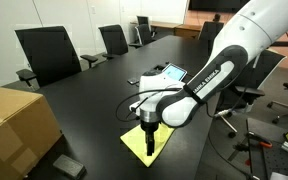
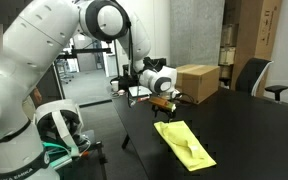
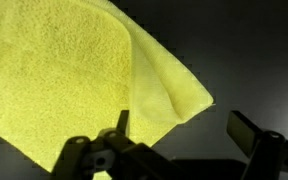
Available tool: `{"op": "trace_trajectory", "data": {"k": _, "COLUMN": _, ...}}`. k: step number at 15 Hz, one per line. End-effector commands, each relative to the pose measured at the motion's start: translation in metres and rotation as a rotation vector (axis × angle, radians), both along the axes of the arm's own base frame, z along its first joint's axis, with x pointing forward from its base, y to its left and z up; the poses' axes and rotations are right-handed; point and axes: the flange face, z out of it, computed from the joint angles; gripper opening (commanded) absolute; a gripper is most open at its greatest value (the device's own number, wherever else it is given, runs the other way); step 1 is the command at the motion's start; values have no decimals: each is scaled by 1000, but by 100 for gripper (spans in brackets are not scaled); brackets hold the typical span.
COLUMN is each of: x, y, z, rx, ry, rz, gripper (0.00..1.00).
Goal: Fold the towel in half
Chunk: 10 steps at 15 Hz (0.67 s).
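My gripper has the end of one finger over bare table, so next it needs to go down and move toward the upper left in the wrist view, onto the folded layer's edge (image 2: pixel 172 131) (image 3: pixel 133 62).
A yellow towel (image 1: pixel 144 145) lies on the black table (image 1: pixel 94 105); it shows in both exterior views (image 2: pixel 185 144). In the wrist view the towel (image 3: pixel 64 70) fills the upper left, with a layer lying folded over along its right side and ending in a corner. My gripper (image 1: pixel 150 128) hovers just above the towel's edge and shows in both exterior views (image 2: pixel 170 100). In the wrist view the gripper (image 3: pixel 184 132) is open and empty. One finger is over the towel's edge, the other over bare table.
A cardboard box (image 1: pixel 14 125) stands on the table near the towel and also shows in both exterior views (image 2: pixel 196 82). Office chairs (image 1: pixel 49 55) line the far side. A white and blue device (image 1: pixel 169 73) lies behind the arm. A small black object (image 1: pixel 69 165) sits by the box.
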Motion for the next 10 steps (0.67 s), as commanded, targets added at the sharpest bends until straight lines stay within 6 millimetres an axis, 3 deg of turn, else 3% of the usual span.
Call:
{"op": "trace_trajectory", "data": {"k": 1, "x": 5, "y": -11, "z": -7, "rx": 47, "ry": 5, "rz": 36, "gripper": 100}}
{"op": "trace_trajectory", "data": {"k": 10, "x": 5, "y": -30, "z": -23, "rx": 23, "ry": 28, "rz": 41, "gripper": 100}}
